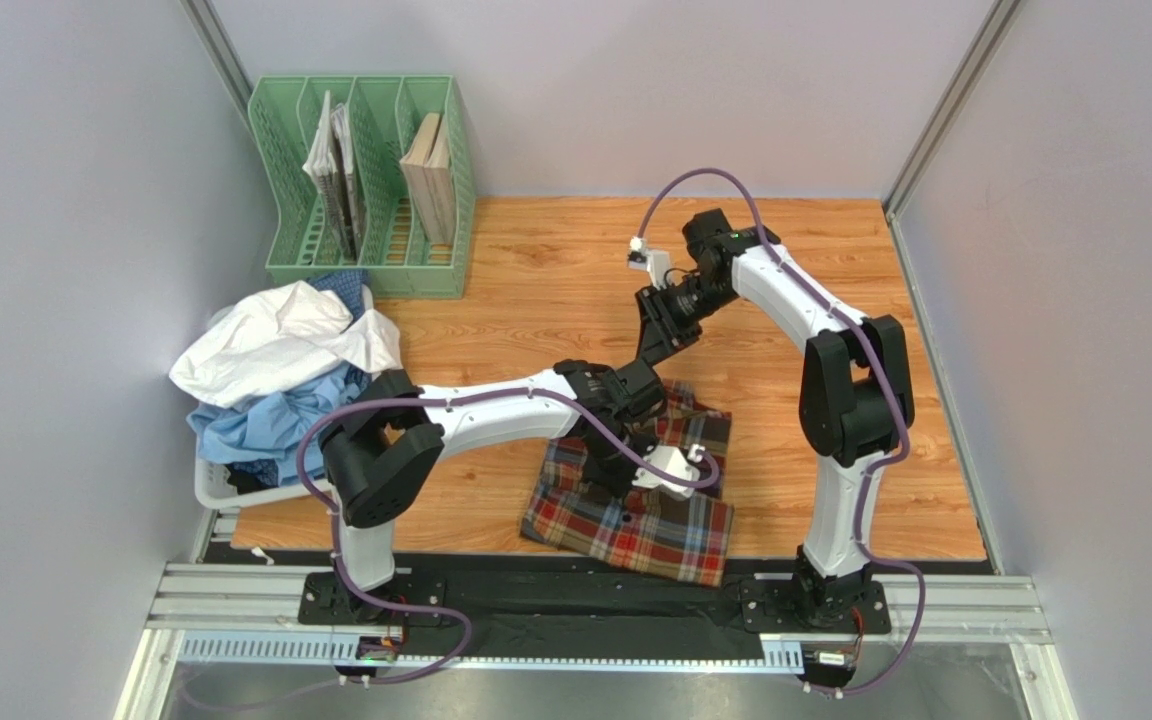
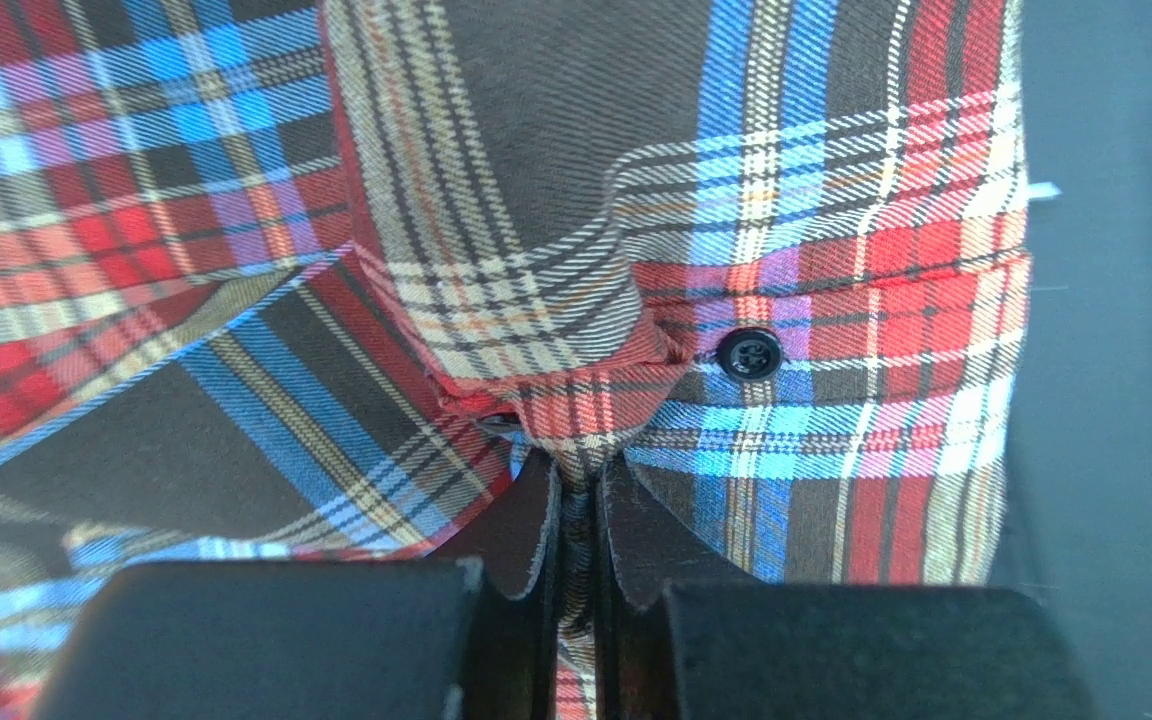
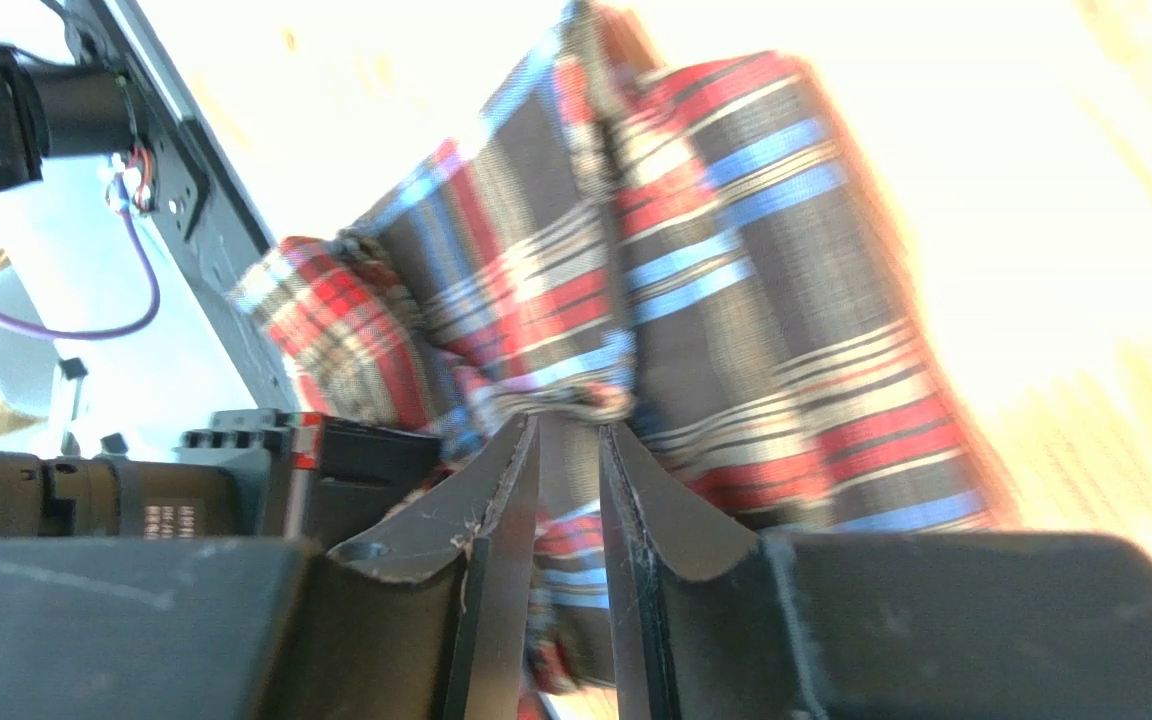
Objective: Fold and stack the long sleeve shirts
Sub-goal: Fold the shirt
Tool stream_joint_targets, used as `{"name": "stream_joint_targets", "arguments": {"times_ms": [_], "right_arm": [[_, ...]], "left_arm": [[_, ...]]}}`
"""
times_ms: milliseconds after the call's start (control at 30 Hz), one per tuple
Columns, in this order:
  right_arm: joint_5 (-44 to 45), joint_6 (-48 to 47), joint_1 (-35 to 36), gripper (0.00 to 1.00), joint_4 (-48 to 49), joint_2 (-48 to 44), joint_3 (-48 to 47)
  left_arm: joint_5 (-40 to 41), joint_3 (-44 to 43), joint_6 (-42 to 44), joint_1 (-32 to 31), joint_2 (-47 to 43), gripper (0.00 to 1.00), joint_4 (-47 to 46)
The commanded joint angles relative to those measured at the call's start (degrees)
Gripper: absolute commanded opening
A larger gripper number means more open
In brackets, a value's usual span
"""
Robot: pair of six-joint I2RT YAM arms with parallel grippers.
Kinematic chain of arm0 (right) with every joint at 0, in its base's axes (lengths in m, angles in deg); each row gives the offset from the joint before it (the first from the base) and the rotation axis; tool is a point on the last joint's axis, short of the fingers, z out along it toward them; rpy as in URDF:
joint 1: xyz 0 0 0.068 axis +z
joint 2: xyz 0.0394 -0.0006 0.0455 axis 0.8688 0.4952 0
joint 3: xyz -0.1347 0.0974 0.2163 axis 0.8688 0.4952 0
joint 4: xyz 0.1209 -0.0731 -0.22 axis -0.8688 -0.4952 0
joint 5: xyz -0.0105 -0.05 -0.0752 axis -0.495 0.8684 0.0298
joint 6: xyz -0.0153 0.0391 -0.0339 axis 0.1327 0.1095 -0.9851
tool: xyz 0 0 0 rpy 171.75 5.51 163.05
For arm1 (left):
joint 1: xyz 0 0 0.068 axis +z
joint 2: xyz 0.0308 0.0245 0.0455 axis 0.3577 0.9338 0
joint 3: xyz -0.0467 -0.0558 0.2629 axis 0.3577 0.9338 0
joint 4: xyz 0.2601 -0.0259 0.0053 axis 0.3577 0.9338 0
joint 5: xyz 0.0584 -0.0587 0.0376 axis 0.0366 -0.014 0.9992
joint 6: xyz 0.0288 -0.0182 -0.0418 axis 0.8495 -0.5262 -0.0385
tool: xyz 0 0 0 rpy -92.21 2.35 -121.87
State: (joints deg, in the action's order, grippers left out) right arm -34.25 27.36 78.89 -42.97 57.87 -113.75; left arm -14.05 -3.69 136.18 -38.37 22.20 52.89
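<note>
The shirt's near edge hangs over the dark front bar, so my left gripper will next draw the pinched fold of the shirt outward toward the shirt's far end [image 1: 693, 407] and then release it.
The tartan long sleeve shirt [image 1: 642, 525] lies folded into a rough rectangle on the wooden table, near the front middle. My left gripper [image 1: 602, 483] reaches down onto it. In the left wrist view the gripper [image 2: 579, 480] is shut on a pinched ridge of the tartan cloth [image 2: 838, 300], just beside a black button [image 2: 749, 353]. My right gripper [image 1: 645, 353] hovers above the shirt's far edge. In the right wrist view its jaws [image 3: 567, 428] stand a narrow gap apart, and the blurred tartan shirt [image 3: 717, 270] shows beyond them. A white shirt [image 1: 282, 338] and a light blue shirt [image 1: 259, 420] lie heaped at the left.
A green file rack [image 1: 364, 188] with books stands at the back left. A white basket [image 1: 214, 483] sits under the heap at the table's left edge. Grey walls enclose three sides. The left arm [image 3: 86, 495] shows close beside the right gripper.
</note>
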Motion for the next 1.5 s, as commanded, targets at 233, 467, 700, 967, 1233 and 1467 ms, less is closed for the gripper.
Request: {"name": "stream_joint_targets", "arguments": {"times_ms": [233, 467, 700, 967, 1233, 1467], "right_arm": [[-8.1, -6.38, 0.42, 0.24, -3.34, 3.57, 5.52], [-15.13, -7.17, 1.38, 0.24, -8.16, -1.63, 9.47], [-21.29, -7.61, 4.99, 0.2, -8.61, 4.06, 13.52], [-21.21, -7.35, 6.3, 0.18, -5.54, 13.92, 14.41], [-20.33, -9.28, 7.45, 0.17, -5.71, 13.92, 14.59], [-20.06, -10.34, 7.45, 0.17, -5.89, 14.01, 15.38]], "left_arm": [[-9.85, -2.39, -4.21, 0.44, -0.46, 0.07, 16.12], [-9.5, -1.77, -3.16, 0.44, -1.24, 0.06, 14.89], [-7.57, -1.78, -3.33, 0.44, -3.09, 0.04, 14.8], [-5.37, -3.97, -3.95, 0.53, -6.96, 0.0, 17.35], [-0.19, -12.57, -0.7, 3.25, -3.89, 0.0, 19.46], [1.83, -20.93, 3.34, 7.38, 1.47, 0.0, 21.22]]}}
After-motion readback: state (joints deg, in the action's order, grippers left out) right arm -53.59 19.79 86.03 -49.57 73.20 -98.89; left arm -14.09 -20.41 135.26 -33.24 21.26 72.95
